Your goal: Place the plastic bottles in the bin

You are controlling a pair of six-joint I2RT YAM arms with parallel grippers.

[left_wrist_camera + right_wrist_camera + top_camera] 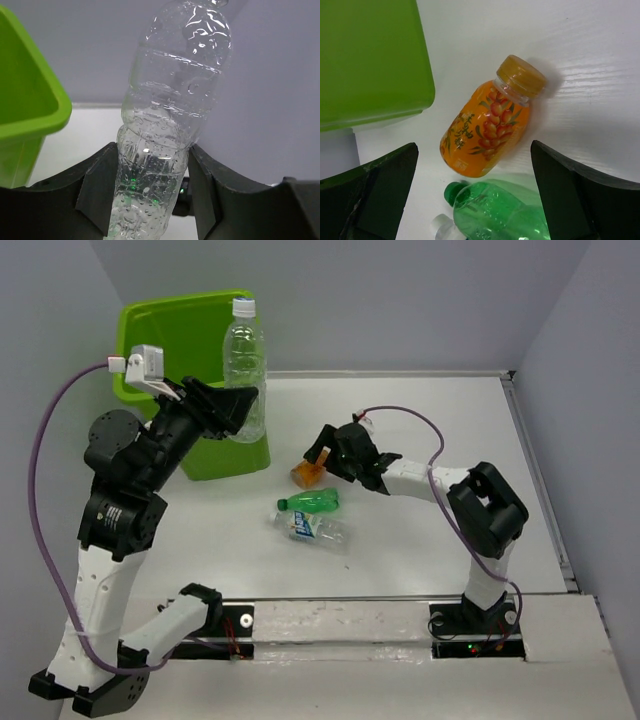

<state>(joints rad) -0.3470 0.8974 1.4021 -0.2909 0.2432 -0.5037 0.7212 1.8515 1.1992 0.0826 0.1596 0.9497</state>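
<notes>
I will move my left gripper outward and to the left in the top view to let go of the clear bottle, because the bin's opening (180, 335) (22, 85) is that way from it.
My left gripper (238, 408) is shut on a clear bottle (245, 365) with a white cap, held upright beside the lime-green bin (175, 320); in the left wrist view the clear bottle (170, 125) stands between both fingers, with the bin's rim (30, 107) at left. My right gripper (322, 455) is open above an orange bottle (308, 473) lying on the table. In the right wrist view the orange bottle (487, 122) lies between the spread fingers, not touched. A green bottle (310, 502) and a clear bottle with a blue label (315, 528) lie just nearer.
The white table ends at a grey wall at the back and a raised edge (535, 470) on the right. The bin's side (370, 60) fills the upper left of the right wrist view, close to the orange bottle.
</notes>
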